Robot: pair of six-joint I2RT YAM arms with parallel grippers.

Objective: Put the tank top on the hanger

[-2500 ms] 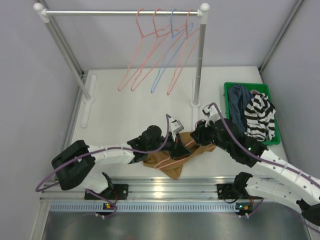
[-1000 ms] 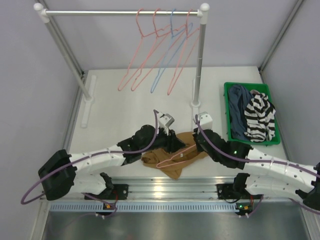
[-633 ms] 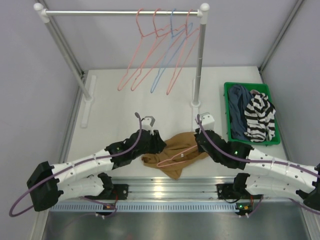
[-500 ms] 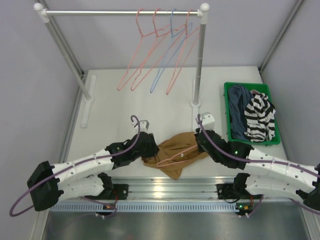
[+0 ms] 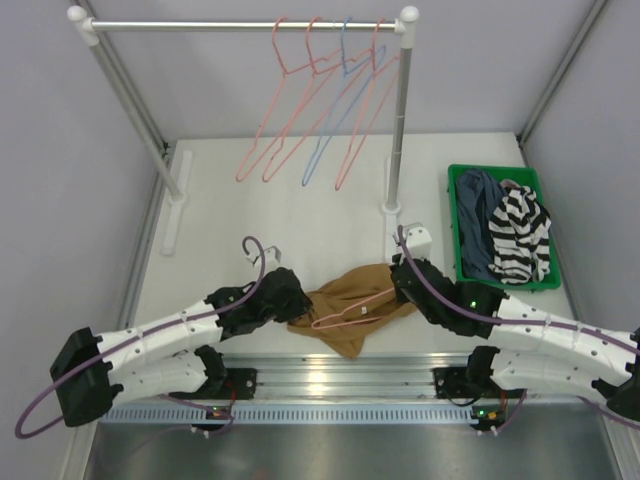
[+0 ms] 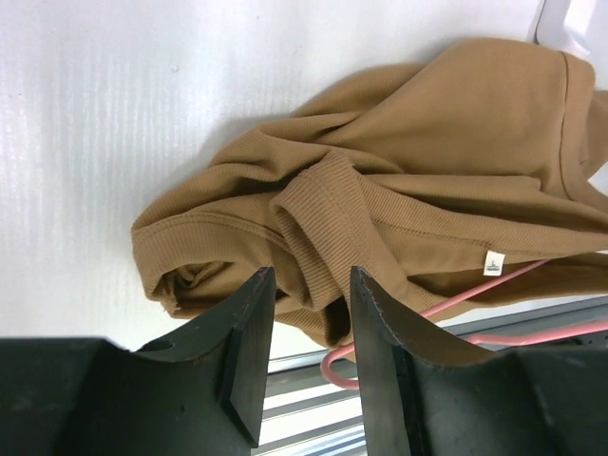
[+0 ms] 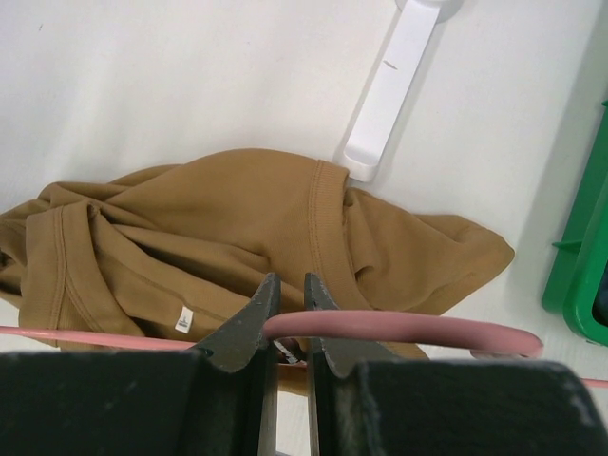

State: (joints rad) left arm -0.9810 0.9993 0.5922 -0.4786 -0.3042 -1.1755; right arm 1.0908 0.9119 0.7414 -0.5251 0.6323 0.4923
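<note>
Next, my left gripper lowers with open fingers and closes on the tank top's ribbed fold [image 6: 317, 220] below, since that fold sits beside the hanger's curved end.
The tan tank top [image 5: 350, 305] lies crumpled on the white table near the front edge; it also shows in the left wrist view [image 6: 418, 190] and the right wrist view [image 7: 237, 228]. A salmon-pink hanger [image 5: 352, 309] lies across it. My right gripper [image 7: 285, 290] is shut on the hanger's wire [image 7: 408, 328] at the top's right side [image 5: 398, 287]. My left gripper [image 6: 312, 294] is open and empty, just left of the top [image 5: 290, 300], its jaws over a ribbed fold. The hanger's rounded end [image 6: 342, 366] shows below the fabric.
A rail [image 5: 240, 24] at the back carries several pink hangers [image 5: 290, 110] and a light blue one [image 5: 335, 110]. Its white foot [image 5: 415, 238] stands just behind my right gripper. A green bin [image 5: 455, 200] at the right holds a striped garment [image 5: 520, 235] and a dark one [image 5: 482, 215].
My left arm has let go and drawn back leftward off the tank top, now at its left edge. The right gripper stays shut on the hanger, which shifted slightly.
</note>
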